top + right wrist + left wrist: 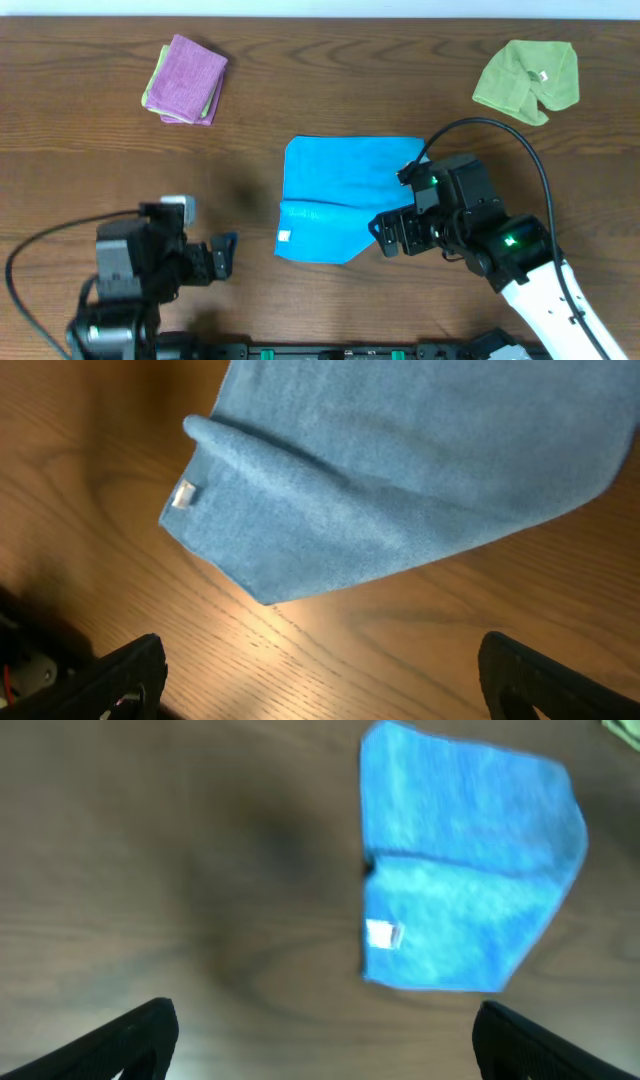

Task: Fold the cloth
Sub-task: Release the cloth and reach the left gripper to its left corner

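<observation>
My left gripper should go down to the right in the overhead view, onto the cloth's edge by the white tag (284, 237) (373, 938), since its open fingers hover over bare wood.
The sky-blue cloth (340, 195) lies at the table's middle, partly folded, with a lower flap doubled over and a slanted near-right edge. Its small white tag (284, 237) sits at the near-left corner. My left gripper (224, 255) is open over bare wood, a short way left of that corner. In the left wrist view the cloth (470, 870) lies ahead and to the right, nothing between the fingers (120, 1040). My right gripper (383, 238) is open at the cloth's near-right edge. The right wrist view has the cloth (420, 470) just beyond the spread fingertips (550, 680).
A folded purple cloth (187, 78) rests on a lime-green one at the back left. A crumpled lime-green cloth (527, 80) lies at the back right. The right arm's black cable (500, 130) arcs above the table.
</observation>
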### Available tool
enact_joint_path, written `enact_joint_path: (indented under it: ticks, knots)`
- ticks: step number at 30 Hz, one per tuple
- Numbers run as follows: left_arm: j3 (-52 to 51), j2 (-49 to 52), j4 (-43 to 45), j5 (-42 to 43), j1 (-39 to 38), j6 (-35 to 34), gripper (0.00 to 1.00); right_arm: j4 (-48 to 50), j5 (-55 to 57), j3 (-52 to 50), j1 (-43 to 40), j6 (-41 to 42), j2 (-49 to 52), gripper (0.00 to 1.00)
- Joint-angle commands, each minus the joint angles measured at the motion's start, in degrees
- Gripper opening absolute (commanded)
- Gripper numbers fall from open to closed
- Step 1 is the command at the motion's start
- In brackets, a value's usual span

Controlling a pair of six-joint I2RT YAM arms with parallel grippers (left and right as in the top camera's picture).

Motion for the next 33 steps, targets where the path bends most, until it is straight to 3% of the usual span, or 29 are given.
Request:
enact_joint_path:
  ticks: [1, 6, 9, 12, 22, 33]
  knots:
    - [5.84, 8.66, -3.13, 7.67, -0.26, -1.27, 0.95, 0.15, -0.68, -1.53, -1.92, 1.07, -1.2, 0.99]
    - [9.4, 20.61, -2.56, 19.15, -0.26, -1.33, 0.95, 0.26, -2.75, -3.39, -6.21, 0.96, -2.56, 0.99]
    - [9.4, 25.75, -1.18, 22.43, -0.26, -7.65, 0.95, 0.33, -5.09, -3.8, -8.55, 0.04, -3.06, 0.99]
    - [9.4, 30.73, -0.46, 22.6, -0.26, -17.0, 0.95, 0.15, -7.32, -3.78, -10.29, -1.18, -3.06, 0.99]
    - [8.96, 43.08, 2.89, 22.67, -2.34, -17.4, 0.95, 0.11, -7.93, -3.78, -10.86, -1.14, -3.06, 0.99]
    - [5.62, 52.09, 14.97, 22.38, -7.98, -22.75, 0.95, 0.13, -9.53, -3.78, -10.88, -1.11, -3.06, 0.99]
